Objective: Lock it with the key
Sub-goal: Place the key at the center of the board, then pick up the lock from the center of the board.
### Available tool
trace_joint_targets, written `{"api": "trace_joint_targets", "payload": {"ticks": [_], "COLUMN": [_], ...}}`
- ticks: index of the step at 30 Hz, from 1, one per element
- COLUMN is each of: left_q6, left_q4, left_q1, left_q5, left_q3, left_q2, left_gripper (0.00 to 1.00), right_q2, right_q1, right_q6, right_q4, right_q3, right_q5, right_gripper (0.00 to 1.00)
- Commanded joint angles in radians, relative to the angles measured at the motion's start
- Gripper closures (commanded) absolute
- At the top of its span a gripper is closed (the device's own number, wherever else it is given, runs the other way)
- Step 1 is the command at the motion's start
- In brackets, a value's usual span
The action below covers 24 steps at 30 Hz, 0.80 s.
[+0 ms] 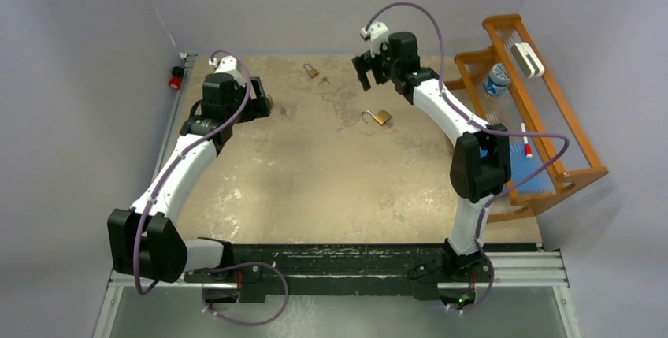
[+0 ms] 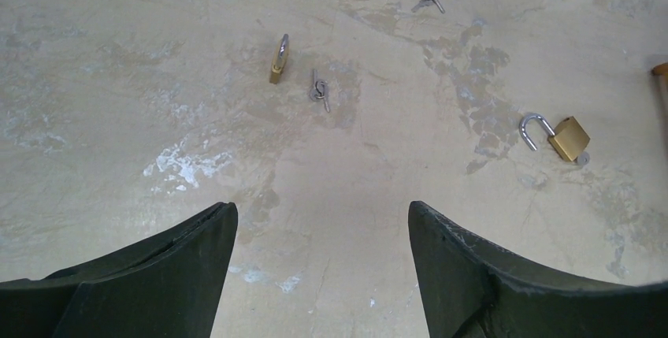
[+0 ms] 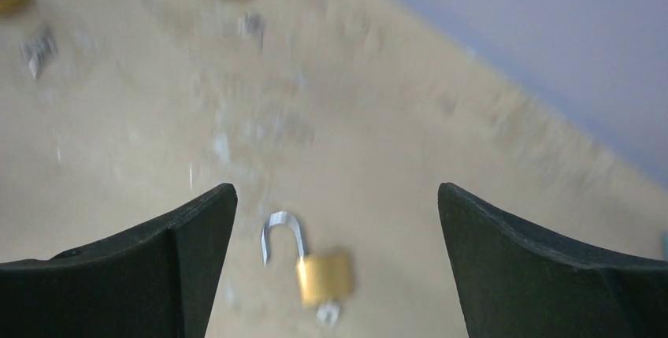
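Observation:
Because shackle and key leave the brass body's sides bare, I should bring my right gripper back and down over the padlock and close on those sides.
An open brass padlock (image 1: 381, 117) lies right of the table's middle, its steel shackle (image 3: 280, 232) swung out. A key (image 3: 329, 313) sticks out of its base. In the blurred right wrist view the padlock (image 3: 323, 275) lies on the table below and between my wide-apart fingers. My right gripper (image 1: 367, 72) hangs open above the table, just beyond the padlock. My left gripper (image 1: 258, 102) is open and empty at the far left. Ahead of it a second brass padlock (image 2: 279, 60) stands on edge, with a loose key (image 2: 320, 91) beside it. The open padlock (image 2: 567, 137) also shows at the right there.
A third padlock (image 1: 311, 70) and its key (image 1: 324, 79) lie near the far edge. A wooden rack (image 1: 543, 157) off the right side holds a white bottle (image 1: 496, 78) and a marker (image 1: 525, 139). A red button (image 1: 175, 80) sits at the far left corner.

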Motion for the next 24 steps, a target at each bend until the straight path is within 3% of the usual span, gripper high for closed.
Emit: {"api": "trace_joint_targets", "payload": {"ticks": [1, 11, 19, 24], "left_q6": [0.002, -0.041, -0.061, -0.061], "left_q4": [0.027, 0.068, 0.083, 0.085], "left_q1": [-0.010, -0.007, -0.008, -0.008], "left_q5": [0.019, 0.132, 0.177, 0.182], "left_q3": [0.038, 0.031, 0.021, 0.017], "left_q2": [-0.043, -0.070, -0.044, -0.028], "left_gripper": [0.21, 0.19, 0.17, 0.16], "right_q2": [-0.096, -0.195, -0.082, 0.025], "right_q1": [0.007, 0.010, 0.008, -0.024], "right_q6": [0.043, 0.126, 0.023, -0.035], "right_q4": [-0.159, -0.100, -0.160, -0.183], "right_q3": [-0.175, -0.362, -0.295, -0.207], "right_q5": [0.057, -0.013, -0.043, -0.120], "right_gripper": [0.01, 0.01, 0.01, 0.07]}}
